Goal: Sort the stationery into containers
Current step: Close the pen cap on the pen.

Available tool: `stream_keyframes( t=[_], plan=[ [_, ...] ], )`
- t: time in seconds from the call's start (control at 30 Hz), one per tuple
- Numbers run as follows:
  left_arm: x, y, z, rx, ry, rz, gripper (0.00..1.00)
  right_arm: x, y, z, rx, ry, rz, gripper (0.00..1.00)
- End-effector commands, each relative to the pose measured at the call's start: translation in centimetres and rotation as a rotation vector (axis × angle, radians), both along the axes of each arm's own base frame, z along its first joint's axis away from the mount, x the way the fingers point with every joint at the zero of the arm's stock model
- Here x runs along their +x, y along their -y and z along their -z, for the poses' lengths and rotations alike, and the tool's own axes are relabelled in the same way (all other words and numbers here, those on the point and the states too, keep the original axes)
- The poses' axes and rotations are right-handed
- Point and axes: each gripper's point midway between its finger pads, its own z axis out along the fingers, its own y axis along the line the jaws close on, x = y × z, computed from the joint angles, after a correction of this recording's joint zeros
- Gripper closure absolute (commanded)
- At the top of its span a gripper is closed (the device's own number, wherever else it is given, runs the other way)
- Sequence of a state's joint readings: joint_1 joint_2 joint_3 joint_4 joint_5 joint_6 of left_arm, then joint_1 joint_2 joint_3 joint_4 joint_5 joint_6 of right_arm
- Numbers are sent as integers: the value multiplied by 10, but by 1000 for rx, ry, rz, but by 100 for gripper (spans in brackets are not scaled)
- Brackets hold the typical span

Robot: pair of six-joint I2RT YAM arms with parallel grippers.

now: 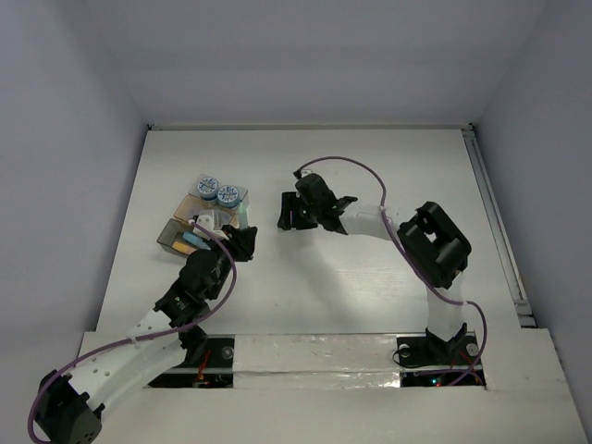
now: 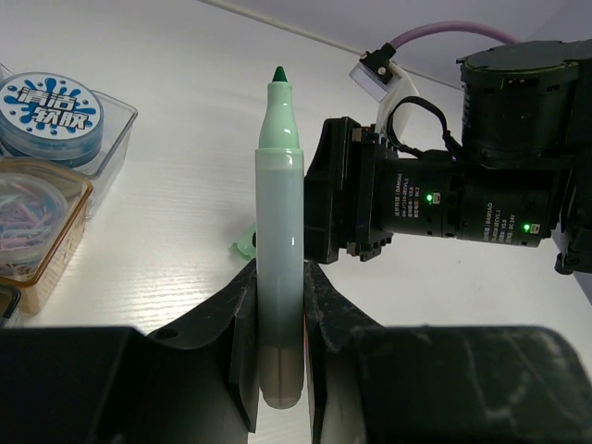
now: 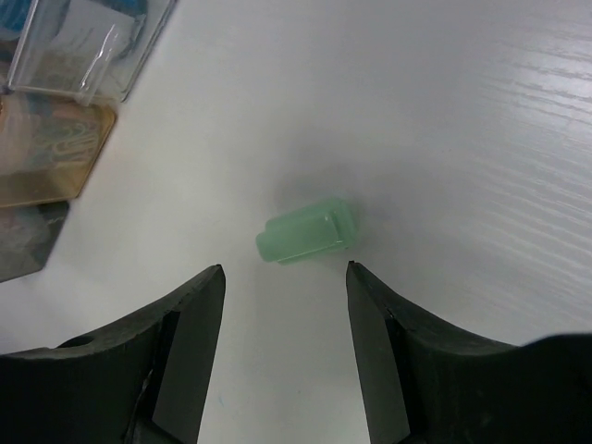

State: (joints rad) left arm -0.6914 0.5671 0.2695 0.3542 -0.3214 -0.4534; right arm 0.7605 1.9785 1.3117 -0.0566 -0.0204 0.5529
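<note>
The cap lies crosswise, so the robot's right gripper will next move toward the see-through boxes and turn its fingers along the cap's sides.
My left gripper [image 2: 279,274] is shut on a pale green marker [image 2: 279,185], uncapped, held with its dark green tip pointing away from the camera. In the top view it [image 1: 242,242] is beside the three see-through boxes. The marker's green cap [image 3: 307,231] lies on the white table, just ahead of my open, empty right gripper [image 3: 285,270], which hovers over it [image 1: 285,215]. A sliver of the cap [image 2: 242,244] shows beside the marker. One box [image 1: 217,199] holds two round blue-topped tubs [image 1: 207,186]. The dark grey box [image 1: 178,235] holds a blue stick [image 1: 191,242].
In the left wrist view the clear box [image 2: 113,139] with a tub [image 2: 51,111] and the brownish box [image 2: 69,236] are at the left. The right arm's wrist [image 2: 444,199] is close ahead of the marker. White walls enclose the table [image 1: 370,277].
</note>
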Motion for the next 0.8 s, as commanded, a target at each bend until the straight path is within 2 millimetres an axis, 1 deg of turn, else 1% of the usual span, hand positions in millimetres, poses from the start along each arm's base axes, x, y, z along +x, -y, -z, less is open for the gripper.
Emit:
stream_keyframes(
  t=[0.0,0.03,0.07,0.13,0.2,0.23,0.3,0.33,0.37,0.4,0.47,0.5,0.53,0.6,0.63,0.73,0.77],
  plan=[
    [1,-1,-12,-28,47,-3,100,-7,-17,-20,87,-26,-32,39],
    [1,-1,-12,-28,47,-3,100,-7,-18,-16,81,-35,-32,38],
    [1,-1,-12,-27,45,-3,100,-4,-20,-17,83,-35,-31,38],
    [1,-1,-13,-31,47,-3,100,-5,-21,-5,60,-62,-32,38],
    [0,-2,-13,-32,50,-5,100,0,-22,-3,49,-58,-21,38],
    [0,-2,-13,-33,51,-5,100,1,-21,4,35,-67,-18,38],
    [-1,-3,-14,-36,54,-5,100,5,-23,5,24,-60,-17,38],
    [-1,-3,-15,-37,56,-5,100,6,-23,12,11,-71,-18,38],
    [-1,-3,-15,-38,57,-3,100,8,-23,13,2,-68,-13,38],
    [-1,-2,-15,-38,57,-2,100,13,-26,11,-1,-56,-13,38],
    [-1,-2,-15,-37,56,-2,100,15,-23,20,-36,-68,-3,40],
    [-1,-3,-15,-38,57,-5,100,17,-23,19,-42,-63,-4,41],
    [-1,-3,-15,-40,56,-5,100,13,-25,20,-50,-62,-11,42],
    [-1,-4,-16,-43,60,-6,100,14,-22,21,-69,-56,-8,43],
    [-1,-4,-17,-45,62,-6,100,9,-25,21,-83,-56,-26,45],
    [-1,-3,-16,-43,60,-5,100,9,-19,26,-147,-44,-24,46],
    [-1,-3,-16,-42,59,-6,100,9,-21,23,-158,-30,-29,46]
  ],
)
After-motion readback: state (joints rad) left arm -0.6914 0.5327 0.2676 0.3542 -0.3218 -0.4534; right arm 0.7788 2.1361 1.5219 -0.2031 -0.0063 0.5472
